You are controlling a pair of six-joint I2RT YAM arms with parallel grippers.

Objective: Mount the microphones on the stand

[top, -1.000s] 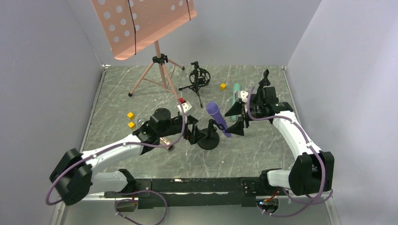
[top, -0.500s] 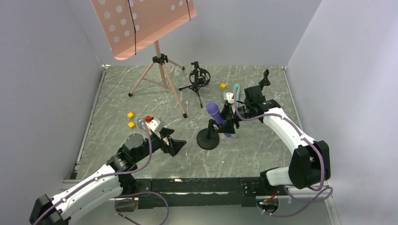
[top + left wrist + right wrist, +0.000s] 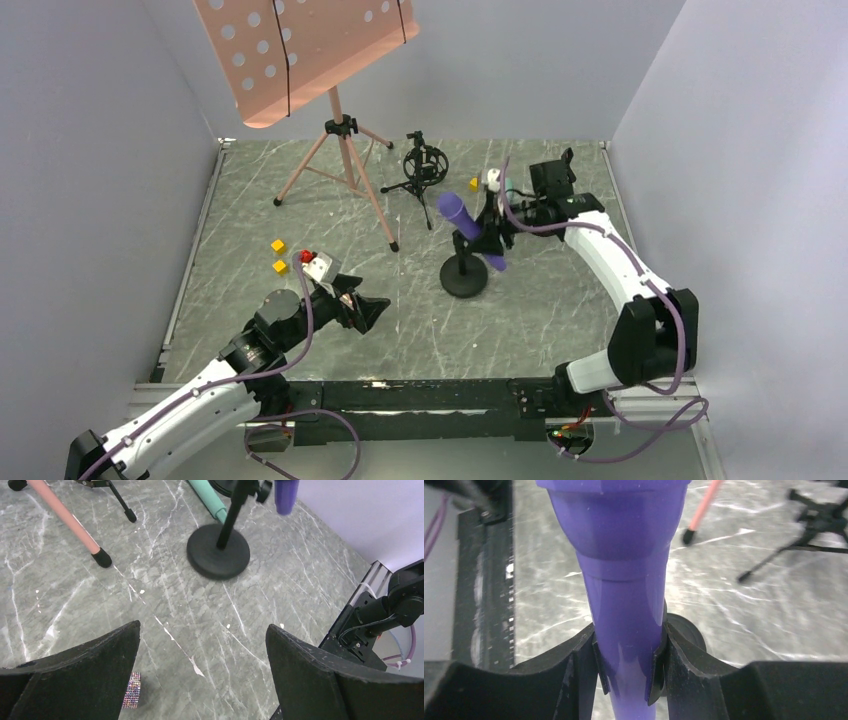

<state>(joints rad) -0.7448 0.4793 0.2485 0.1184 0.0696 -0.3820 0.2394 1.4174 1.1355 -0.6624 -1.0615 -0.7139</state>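
My right gripper moves outward with the stand to the bare tabletop before the back yellow cube next and releases the purple microphone, since it sits clipped.
The purple microphone [image 3: 462, 222] tilts up to the left in the clip of the black round-base stand [image 3: 464, 283]. My right gripper [image 3: 493, 235] is shut on its handle; in the right wrist view the purple microphone [image 3: 629, 580] fills the gap between the fingers [image 3: 574, 670], with the stand base [image 3: 685, 629] behind. The mint-green microphone [image 3: 207, 500] lies on the table behind the stand [image 3: 218, 552]. My left gripper [image 3: 203, 626] hovers open and holds nothing at the near left [image 3: 370, 310]. A glittery bronze microphone [image 3: 131, 692] shows just beside its left finger.
A pink music stand [image 3: 300, 50] on tripod legs stands at the back left. A small black tripod with a shock mount [image 3: 425, 165] stands at the back middle. Yellow cubes lie at the left [image 3: 278, 246] and at the back [image 3: 474, 184].
My right gripper closed on the purple microphone and shifted it, with the stand, back and to the right. My left arm drew away from the stand toward the near left, still open.
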